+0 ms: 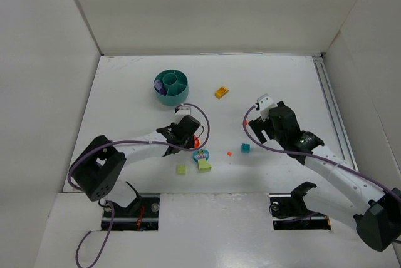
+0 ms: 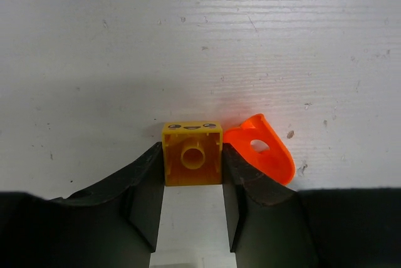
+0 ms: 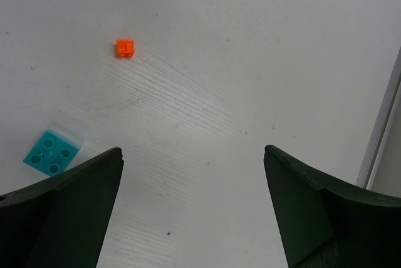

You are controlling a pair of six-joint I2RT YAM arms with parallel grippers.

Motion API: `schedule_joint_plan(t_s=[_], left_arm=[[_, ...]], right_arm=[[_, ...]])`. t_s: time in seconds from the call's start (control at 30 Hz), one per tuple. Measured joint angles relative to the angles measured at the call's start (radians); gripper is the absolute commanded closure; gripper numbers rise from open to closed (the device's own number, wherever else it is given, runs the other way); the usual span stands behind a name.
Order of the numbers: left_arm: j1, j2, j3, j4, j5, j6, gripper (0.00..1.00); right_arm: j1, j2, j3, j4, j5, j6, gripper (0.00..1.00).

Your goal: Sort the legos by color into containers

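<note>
My left gripper lifts up, moves outward over the teal bowl's near wedge [image 1: 174,92] and releases the yellow brick next, since that wedge lies outward, free of purple bits.
My left gripper [image 2: 192,166] is shut on a yellow brick [image 2: 192,154] with a face printed on it, low over the table. An orange rounded piece [image 2: 263,149] lies against its right finger. In the top view the left gripper [image 1: 190,134] hides that brick, and the orange piece [image 1: 196,143] peeks out beside it. The teal bowl [image 1: 171,86] stands behind it with purple bits [image 1: 161,91] in one wedge. My right gripper [image 3: 193,155] is open and empty above bare table, right of a teal brick [image 3: 51,152] and a tiny orange bit [image 3: 124,48]. It also shows in the top view [image 1: 255,131].
Another yellow brick [image 1: 221,92] lies right of the bowl. Two lime green bricks [image 1: 182,170] [image 1: 204,165] and a round teal piece [image 1: 200,154] lie near the front. White walls ring the table, and a rail [image 1: 332,111] runs along its right edge.
</note>
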State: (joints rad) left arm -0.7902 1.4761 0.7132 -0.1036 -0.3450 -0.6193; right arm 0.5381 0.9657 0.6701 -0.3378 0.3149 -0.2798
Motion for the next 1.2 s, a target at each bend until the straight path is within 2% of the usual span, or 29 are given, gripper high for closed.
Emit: schedule_joint_plan(t_s=[0.47,0.67,0.93,1.2], left_arm=[[0.002,-0.169,0.000,-0.051,-0.038,-0.004,0.76],[0.090,-0.177,0.104,-0.065,-0.098,0.031,0.76],[0.245,-0.054,0.373,0.019,-0.184,0.098,0.73],[0.287,0.106,0.452,0.056,-0.189,0.147,0.69]], right_arm=[[0.000,0.001,0.000,0.001,0.000,0.000,0.02],[0.000,0.018,0.000,0.006,-0.001,-0.002,0.02],[0.000,0.054,0.005,0.011,0.006,-0.013,0.02],[-0.001,0.169,0.061,0.037,0.014,-0.036,0.02]])
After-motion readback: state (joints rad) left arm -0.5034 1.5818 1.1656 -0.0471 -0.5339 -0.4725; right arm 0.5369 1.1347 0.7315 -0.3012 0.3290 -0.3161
